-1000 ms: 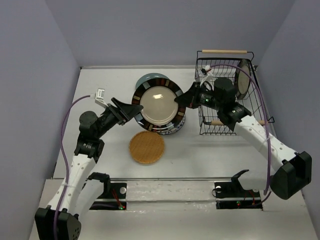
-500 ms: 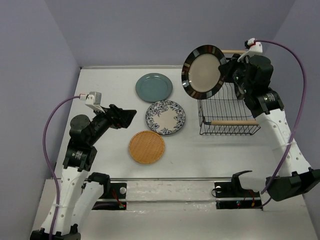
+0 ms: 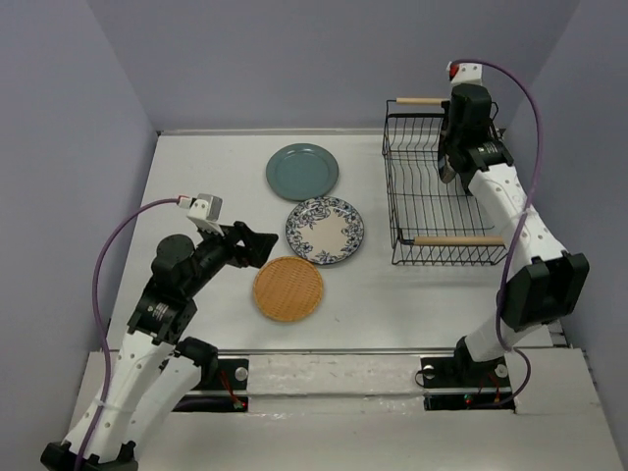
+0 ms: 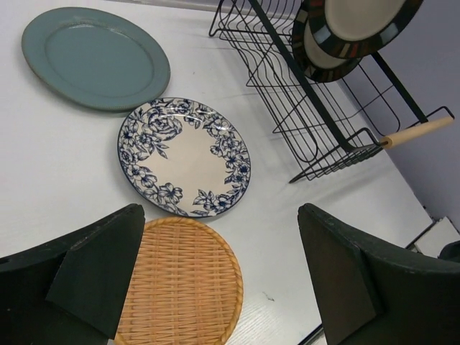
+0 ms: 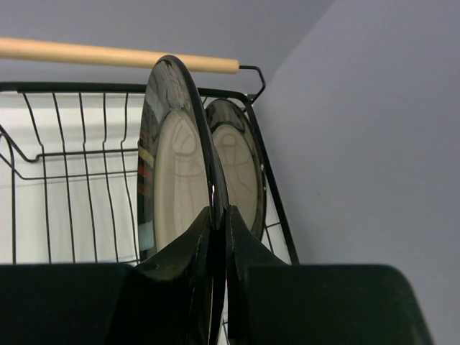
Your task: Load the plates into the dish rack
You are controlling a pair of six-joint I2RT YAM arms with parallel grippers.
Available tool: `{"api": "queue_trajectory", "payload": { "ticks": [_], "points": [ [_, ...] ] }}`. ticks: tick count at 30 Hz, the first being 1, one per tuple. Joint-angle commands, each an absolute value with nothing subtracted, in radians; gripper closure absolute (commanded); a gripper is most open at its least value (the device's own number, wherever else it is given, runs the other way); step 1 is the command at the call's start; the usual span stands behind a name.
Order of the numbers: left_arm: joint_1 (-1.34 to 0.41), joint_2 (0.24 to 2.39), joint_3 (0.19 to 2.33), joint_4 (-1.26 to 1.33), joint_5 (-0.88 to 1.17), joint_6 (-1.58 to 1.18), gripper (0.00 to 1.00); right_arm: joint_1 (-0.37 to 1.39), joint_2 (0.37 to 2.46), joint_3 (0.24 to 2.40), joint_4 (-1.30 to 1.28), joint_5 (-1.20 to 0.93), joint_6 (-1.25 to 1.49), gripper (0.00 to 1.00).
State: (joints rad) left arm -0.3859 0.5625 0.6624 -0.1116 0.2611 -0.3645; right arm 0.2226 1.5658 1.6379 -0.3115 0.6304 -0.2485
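Note:
Next, my right gripper brings the beige plate down toward the rack's wire bottom beside the second striped plate [image 5: 241, 169].
My right gripper [image 5: 219, 215] is shut on the rim of a beige plate with a dark striped rim [image 5: 176, 180]. It holds the plate upright and edge-on above the black wire dish rack [image 5: 43, 154], higher than and just left of the second striped plate [image 5: 241, 169], which stands at the rack's right end. In the top view the right gripper [image 3: 451, 165] is over the rack's far right part [image 3: 390, 196] and hides both plates. My left gripper [image 3: 257, 245] is open and empty above the woven plate [image 3: 288, 288]. The floral plate [image 3: 325, 231] and teal plate [image 3: 302, 172] lie flat on the table.
The rack has wooden rod handles at its far end [image 3: 420, 100] and near end [image 3: 461, 239]. In the left wrist view the woven plate [image 4: 180, 284], floral plate [image 4: 185, 157] and teal plate [image 4: 93, 57] lie left of the rack [image 4: 302, 108]. Walls stand close behind and to the right.
My right arm has swung the striped plate from over the plates on the table across to above the rack's far right end, turned edge-on. My left gripper has shifted slightly toward the woven plate.

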Motion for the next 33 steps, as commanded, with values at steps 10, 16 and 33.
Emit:
{"api": "queue_trajectory", "payload": {
  "ticks": [10,16,33],
  "points": [
    [-0.463,0.525,0.68,-0.117,0.157,-0.318,0.01,0.084,1.697,1.726,-0.043,0.565,-0.371,0.93],
    [-0.474,0.528,0.681,-0.12,0.149,-0.318,0.01,0.051,1.755,1.73,-0.038,0.531,-0.374,0.93],
    [-0.48,0.56,0.684,-0.118,0.149,-0.316,0.01,0.031,1.813,1.683,-0.028,0.488,-0.344,0.93]
  ]
}}
